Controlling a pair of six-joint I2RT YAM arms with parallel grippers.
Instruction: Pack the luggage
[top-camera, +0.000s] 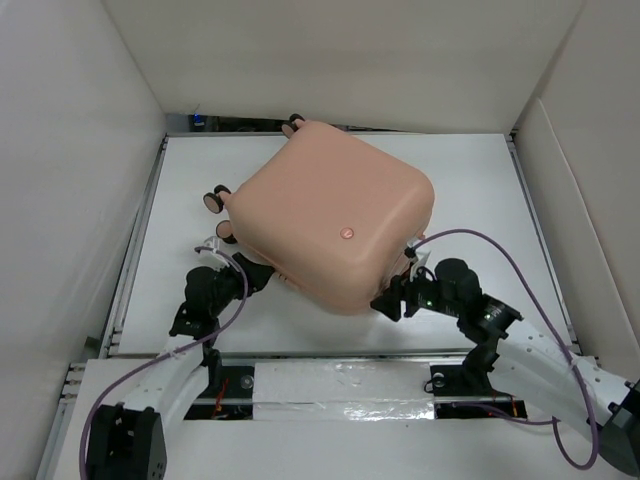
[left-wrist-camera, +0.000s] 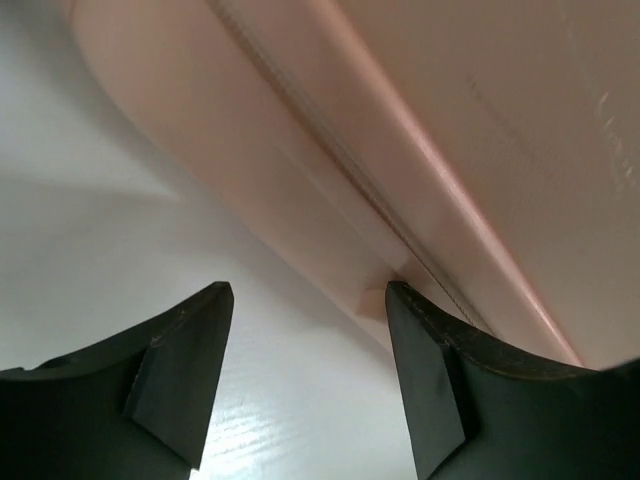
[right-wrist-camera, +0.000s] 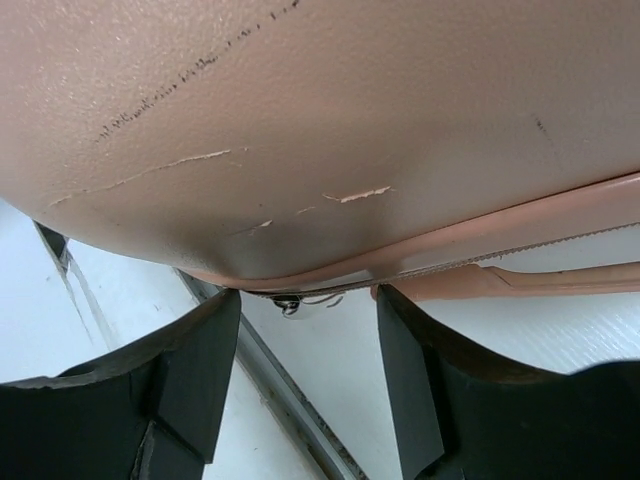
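Note:
I will next move my right gripper gently outward at the suitcase's near corner onto the thin metal zipper pull (right-wrist-camera: 290, 306) and close it, because the pull hangs between its open fingers.
The luggage (top-camera: 335, 215) is a peach-pink hard-shell suitcase lying on the white table, its lid down, wheels (top-camera: 214, 199) at its far left. My left gripper (top-camera: 262, 275) is open at its near left edge; in the left wrist view the shell and zip seam (left-wrist-camera: 400, 130) run just past the fingertips (left-wrist-camera: 205, 340). My right gripper (top-camera: 392, 300) is open at its near right corner. In the right wrist view the scratched shell (right-wrist-camera: 320, 120) fills the top, with a metal zip pull (right-wrist-camera: 292, 302) hanging from the seam between my fingers.
White walls enclose the table (top-camera: 480, 200) on three sides. A metal rail (top-camera: 330, 354) runs along the near edge, also seen in the right wrist view (right-wrist-camera: 290, 400). A purple cable (top-camera: 500, 255) loops over the right arm.

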